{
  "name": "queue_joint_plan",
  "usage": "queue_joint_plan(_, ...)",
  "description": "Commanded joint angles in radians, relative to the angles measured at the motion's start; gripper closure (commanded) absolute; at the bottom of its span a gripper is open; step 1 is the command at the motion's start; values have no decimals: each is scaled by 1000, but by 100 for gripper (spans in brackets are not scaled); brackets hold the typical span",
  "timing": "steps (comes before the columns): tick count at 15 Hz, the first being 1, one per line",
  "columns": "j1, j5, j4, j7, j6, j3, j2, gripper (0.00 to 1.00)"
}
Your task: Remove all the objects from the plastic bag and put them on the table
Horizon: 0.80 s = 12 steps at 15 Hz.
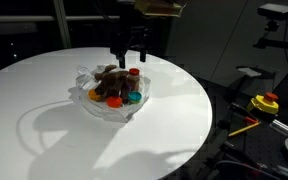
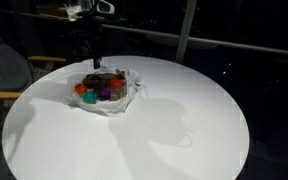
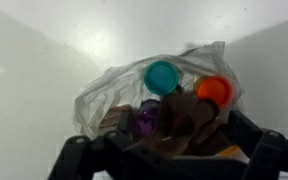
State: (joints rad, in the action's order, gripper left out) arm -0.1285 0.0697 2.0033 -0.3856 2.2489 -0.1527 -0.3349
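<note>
The brown plush toy lies uncovered on top, so my gripper will go down onto the body of the brown plush toy (image 1: 108, 82).
The clear, wrinkled plastic bag (image 1: 88, 76) (image 2: 127, 97) (image 3: 102, 92) lies open near the middle of the round white table (image 1: 44, 140) (image 2: 184, 130). Inside lies a brown plush toy (image 1: 108, 82) (image 2: 104, 78) (image 3: 189, 125), with a teal piece (image 3: 161, 76), an orange piece (image 3: 214, 92) and a purple piece (image 3: 148, 120) around it. A red-capped bottle (image 1: 134, 72) stands at the bag's far side. My gripper (image 1: 134, 56) (image 2: 91, 57) (image 3: 169, 160) hangs open just above the bag's far edge, holding nothing. In the wrist view its dark fingers (image 3: 72, 160) frame the plush from the bottom.
In an exterior view, a yellow and red device (image 1: 266, 103) and other equipment stand off the table's edge. A wooden chair (image 2: 4, 75) stands beside the table. Bare white tabletop surrounds the bag on all sides.
</note>
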Motion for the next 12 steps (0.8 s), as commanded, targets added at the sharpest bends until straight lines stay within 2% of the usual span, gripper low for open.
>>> queue_joint_plan(1, -39, -6, -141, -1, -11, 48, -138, 0)
queue_joint_plan(6, -78, 1, -273, -13, -27, 95, -263, 0)
queue_joint_plan(11, -104, 16, -363, -21, -46, 135, -337, 0)
queue_joint_plan(12, -103, 8, -370, -17, -53, 137, -343, 25)
